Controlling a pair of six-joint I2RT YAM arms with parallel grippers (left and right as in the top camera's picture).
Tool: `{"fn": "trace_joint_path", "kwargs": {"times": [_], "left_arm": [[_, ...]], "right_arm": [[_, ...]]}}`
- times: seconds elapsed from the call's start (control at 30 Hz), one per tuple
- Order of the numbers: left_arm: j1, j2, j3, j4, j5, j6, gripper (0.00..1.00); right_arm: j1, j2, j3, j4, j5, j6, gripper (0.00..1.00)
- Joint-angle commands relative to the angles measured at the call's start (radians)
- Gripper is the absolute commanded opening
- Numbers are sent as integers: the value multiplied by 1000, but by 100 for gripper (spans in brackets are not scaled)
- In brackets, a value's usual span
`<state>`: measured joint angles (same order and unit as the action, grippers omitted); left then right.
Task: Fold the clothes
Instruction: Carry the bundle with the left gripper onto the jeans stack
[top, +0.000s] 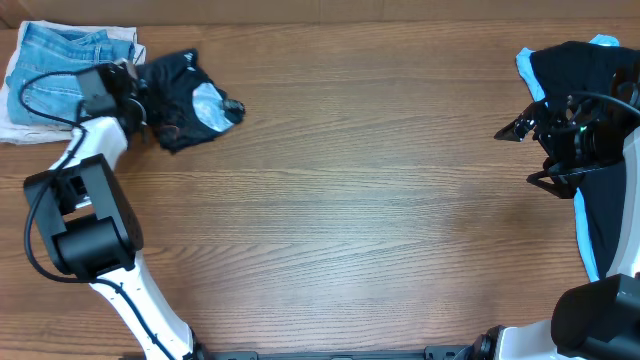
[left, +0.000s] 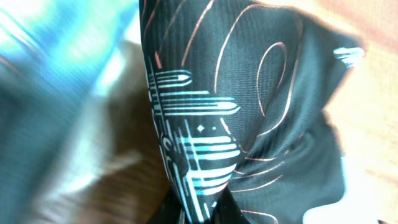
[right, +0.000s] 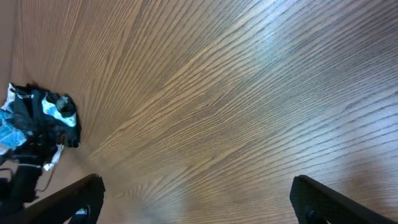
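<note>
My left gripper will next carry the shirt's fold left in the overhead view, over the folded jeans (top: 62, 74) close beside it.
The clothes, a black shirt (top: 185, 85) with thin orange lines and pale lettering, lies bunched at the table's far left. My left gripper (top: 140, 95) is shut on a fold of it. In the left wrist view the shirt (left: 249, 93) fills the middle and right of the frame, and a pinched fold with white-blue print runs down into the gripper (left: 202, 214). My right gripper (top: 520, 155) hangs open over bare wood at the right side. Its fingers (right: 74, 199) stand wide apart with nothing between them. The right wrist view shows the shirt (right: 53, 118) far off, small.
Folded light-blue jeans (top: 65, 60) on a white cloth lie at the far left corner, right beside the shirt, and show blurred as jeans (left: 50, 93) in the left wrist view. A black and light-blue garment (top: 600, 150) lies under the right arm at the right edge.
</note>
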<state>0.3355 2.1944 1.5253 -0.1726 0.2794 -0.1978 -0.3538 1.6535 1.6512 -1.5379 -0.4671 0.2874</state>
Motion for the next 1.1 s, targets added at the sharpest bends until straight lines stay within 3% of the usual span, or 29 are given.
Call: {"fn": "trace_joint_path", "kwargs": {"times": [0.0, 0.33, 0.7, 1.07], "left_arm": [[27, 2, 126, -31, 10, -20, 4], [32, 2, 311, -93, 6, -62, 4], [47, 2, 393, -101, -2, -95, 4], [156, 2, 396, -138, -70, -85, 7]], "right_arm": [[-1, -35, 26, 2, -6, 0, 100], [-1, -35, 26, -24, -6, 0, 100], [-1, -35, 26, -41, -6, 0, 100], [-1, -35, 26, -47, -6, 0, 100]]}}
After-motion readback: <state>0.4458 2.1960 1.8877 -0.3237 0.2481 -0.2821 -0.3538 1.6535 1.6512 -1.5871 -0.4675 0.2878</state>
